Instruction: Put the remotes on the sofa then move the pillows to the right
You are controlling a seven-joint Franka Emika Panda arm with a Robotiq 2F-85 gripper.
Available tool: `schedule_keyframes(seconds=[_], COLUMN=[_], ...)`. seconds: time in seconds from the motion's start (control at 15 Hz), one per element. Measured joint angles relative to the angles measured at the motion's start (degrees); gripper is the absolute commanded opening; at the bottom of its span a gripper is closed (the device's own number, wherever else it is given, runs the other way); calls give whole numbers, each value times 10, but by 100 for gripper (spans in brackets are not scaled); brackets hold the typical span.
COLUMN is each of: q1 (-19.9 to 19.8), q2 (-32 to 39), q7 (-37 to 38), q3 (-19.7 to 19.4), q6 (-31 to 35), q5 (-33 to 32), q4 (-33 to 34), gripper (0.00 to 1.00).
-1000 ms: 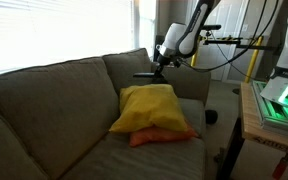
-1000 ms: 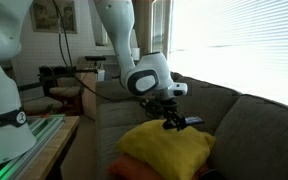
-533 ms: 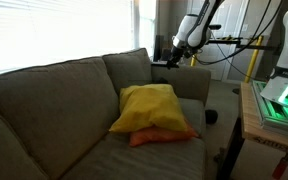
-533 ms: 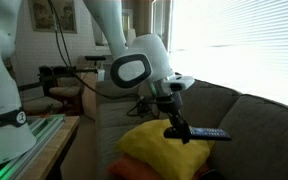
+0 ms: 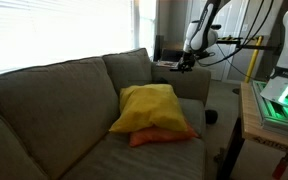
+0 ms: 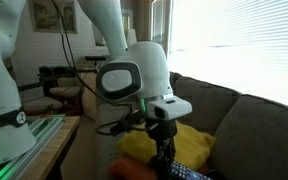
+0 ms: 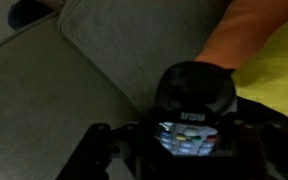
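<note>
The seat patch between the orange-red pillow (image 5: 166, 137) and the padded arm is clear. My gripper should go down toward it next and let go of the slim dark remote.
My gripper (image 5: 182, 63) is shut on a slim dark remote (image 5: 169, 65) and holds it above the padded arm at the sofa's far end. The grey-beige sofa (image 5: 54, 100) fills both exterior views (image 6: 254, 120). The yellow pillow (image 5: 149, 105) lies on the orange-red pillow (image 5: 166, 137) on the seat near that arm. In an exterior view the gripper (image 6: 162, 150) hangs in front of the yellow pillow (image 6: 192, 140) with the remote (image 6: 187, 173) at the frame's bottom. In the wrist view the remote (image 7: 189, 132) with its lit buttons sits between the jaws (image 7: 189, 150), with yellow pillow (image 7: 279, 65) and orange-red pillow (image 7: 254, 25) beyond.
A wooden table with a green-lit device (image 5: 279, 100) stands beside the sofa's arm end and shows in both exterior views (image 6: 39, 130). A small black object (image 5: 211, 117) lies on the floor. Cables hang behind the arm. Bright window blinds (image 5: 54, 30) are behind the sofa.
The gripper has carried the remote away from above the yellow pillow toward the sofa's arm end. The pillows have not moved.
</note>
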Motion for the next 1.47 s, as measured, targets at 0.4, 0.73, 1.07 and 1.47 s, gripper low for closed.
schedule_keyframes(seconds=[0.4,0.73,1.07,1.47], q1=[-165,-178,-166,-165], q2=[56,132,204,241], q7=[44,68,91,112], q3=[152,141,104,100], q6=[-2,-2,-3,-7], q5=[65,70,71,80], q4=[54,116,168,214], gripper=[19,19,19,100])
